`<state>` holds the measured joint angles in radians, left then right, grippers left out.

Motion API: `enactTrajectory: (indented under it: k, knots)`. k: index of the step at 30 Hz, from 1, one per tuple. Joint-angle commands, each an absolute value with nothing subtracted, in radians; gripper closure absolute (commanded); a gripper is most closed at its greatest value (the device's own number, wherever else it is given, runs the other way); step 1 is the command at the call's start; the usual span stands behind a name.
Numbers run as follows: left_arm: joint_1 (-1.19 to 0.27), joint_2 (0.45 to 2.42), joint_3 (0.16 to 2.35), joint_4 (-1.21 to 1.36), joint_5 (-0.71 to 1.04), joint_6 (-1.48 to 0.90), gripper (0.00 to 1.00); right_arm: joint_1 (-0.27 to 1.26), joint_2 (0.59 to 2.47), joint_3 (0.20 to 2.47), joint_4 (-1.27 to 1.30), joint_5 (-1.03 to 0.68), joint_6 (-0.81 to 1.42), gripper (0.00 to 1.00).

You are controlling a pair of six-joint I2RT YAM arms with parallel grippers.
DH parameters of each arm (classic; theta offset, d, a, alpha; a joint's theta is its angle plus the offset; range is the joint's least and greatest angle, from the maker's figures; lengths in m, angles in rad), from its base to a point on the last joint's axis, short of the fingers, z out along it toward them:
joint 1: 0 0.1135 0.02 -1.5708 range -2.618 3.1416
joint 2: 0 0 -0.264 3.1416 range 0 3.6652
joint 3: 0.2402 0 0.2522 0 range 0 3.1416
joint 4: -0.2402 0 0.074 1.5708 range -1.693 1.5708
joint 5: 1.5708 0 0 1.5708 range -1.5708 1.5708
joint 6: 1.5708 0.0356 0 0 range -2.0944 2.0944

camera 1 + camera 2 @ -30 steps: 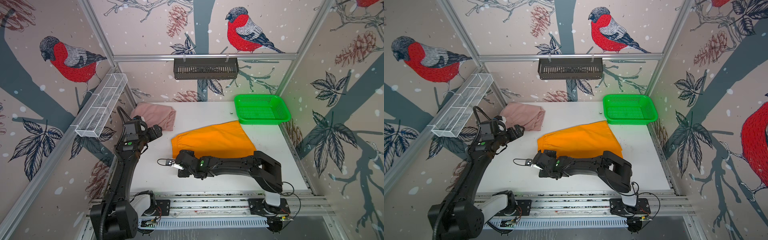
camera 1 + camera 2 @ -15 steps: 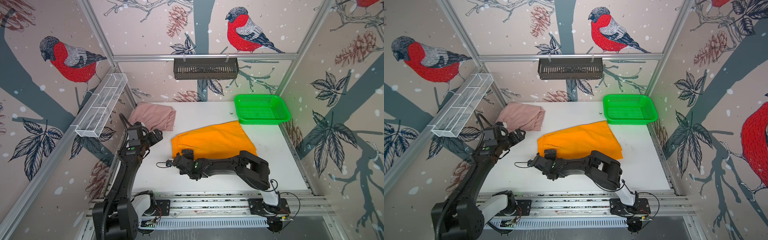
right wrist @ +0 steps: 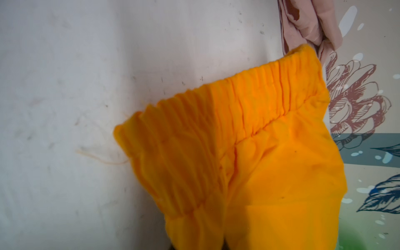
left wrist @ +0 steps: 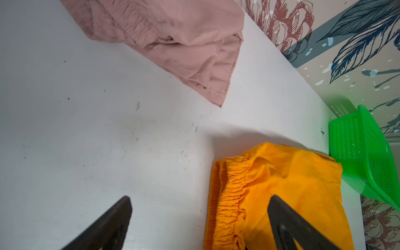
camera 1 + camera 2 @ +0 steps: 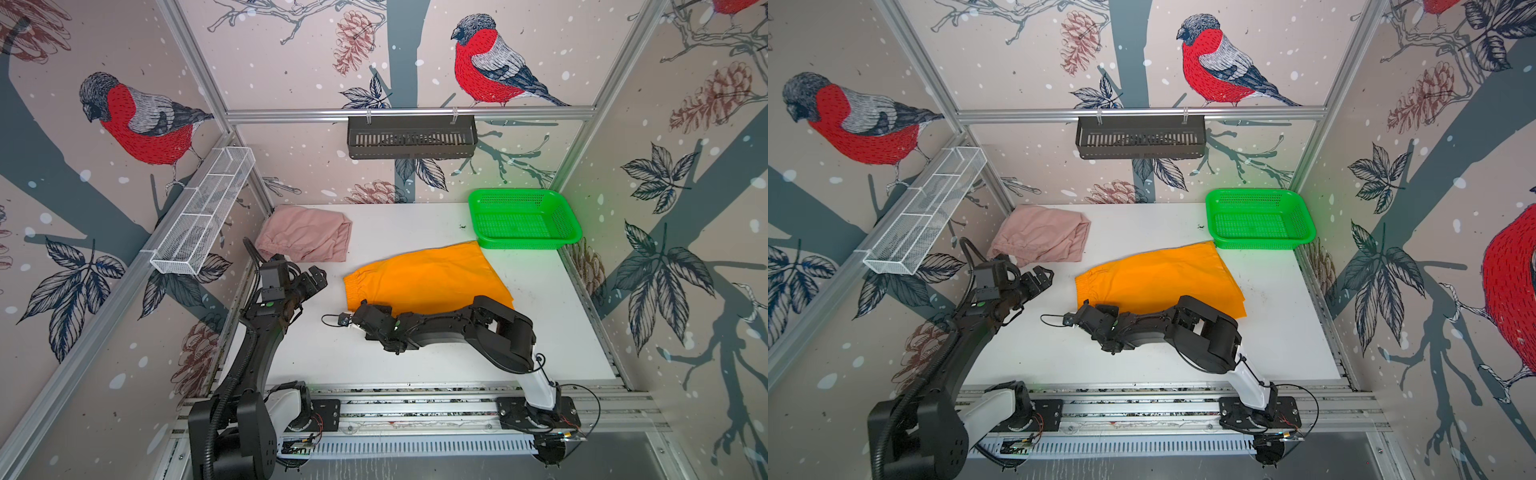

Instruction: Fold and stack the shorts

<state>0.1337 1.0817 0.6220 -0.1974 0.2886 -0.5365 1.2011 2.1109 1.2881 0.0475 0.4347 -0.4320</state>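
I need to lower my left gripper toward the orange shorts next and bring its open fingers over the waistband's middle, because that gathered edge is free beside my right gripper.
The orange shorts lie spread flat mid-table, gathered waistband to the left. My right gripper is shut on the near corner of that waistband. In the right wrist view the orange cloth bunches into the gripper, whose fingers are almost hidden. The pink shorts lie crumpled at the back left. My left gripper hangs open and empty just left of the orange waistband.
A green mesh basket stands at the back right, touching the orange shorts' far corner. A white wire shelf hangs on the left wall, a black shelf on the back wall. The bare white table stretches in front.
My right gripper has moved down to the orange waistband's near corner and shut on it. The left gripper stays open and has come lower.
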Motion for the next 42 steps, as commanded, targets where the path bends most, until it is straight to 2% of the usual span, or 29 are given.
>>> enactTrajectory:
  k: [1, 7, 11, 15, 21, 26, 35, 40, 42]
  knots:
    - [0.135, 1.093, 0.585, -0.080, 0.387, -0.573, 0.02, 1.171, 2.052, 1.250, 0.116, 0.296, -0.296, 0.97]
    - [0.135, 1.205, 0.559, 0.008, 0.677, -0.593, 0.02, 1.093, 1.923, 1.074, 0.336, 0.052, -0.124, 0.98]
    - [0.129, 1.258, 0.482, 0.165, 0.770, -0.675, 0.02, 1.061, 1.889, 1.006, 0.414, -0.012, -0.066, 0.99]
    - [0.057, 1.262, 0.477, 0.156, 0.709, -0.675, 0.02, 1.059, 1.885, 0.985, 0.437, -0.013, -0.059, 0.99]
    - [0.017, 1.336, 0.433, 0.330, 0.760, -0.786, 0.02, 1.066, 1.887, 0.977, 0.468, -0.013, -0.060, 0.99]
    - [-0.009, 1.334, 0.454, 0.265, 0.722, -0.759, 0.02, 1.068, 1.876, 0.968, 0.480, -0.003, -0.070, 0.99]
    - [-0.033, 1.362, 0.431, 0.326, 0.701, -0.767, 0.02, 1.085, 1.882, 0.964, 0.482, 0.022, -0.102, 0.99]
    - [-0.080, 1.402, 0.464, 0.325, 0.698, -0.765, 0.10, 1.104, 1.887, 0.968, 0.486, 0.049, -0.110, 0.99]
    - [-0.089, 1.412, 0.466, 0.337, 0.696, -0.772, 0.19, 1.115, 1.893, 0.972, 0.481, 0.065, -0.123, 0.99]
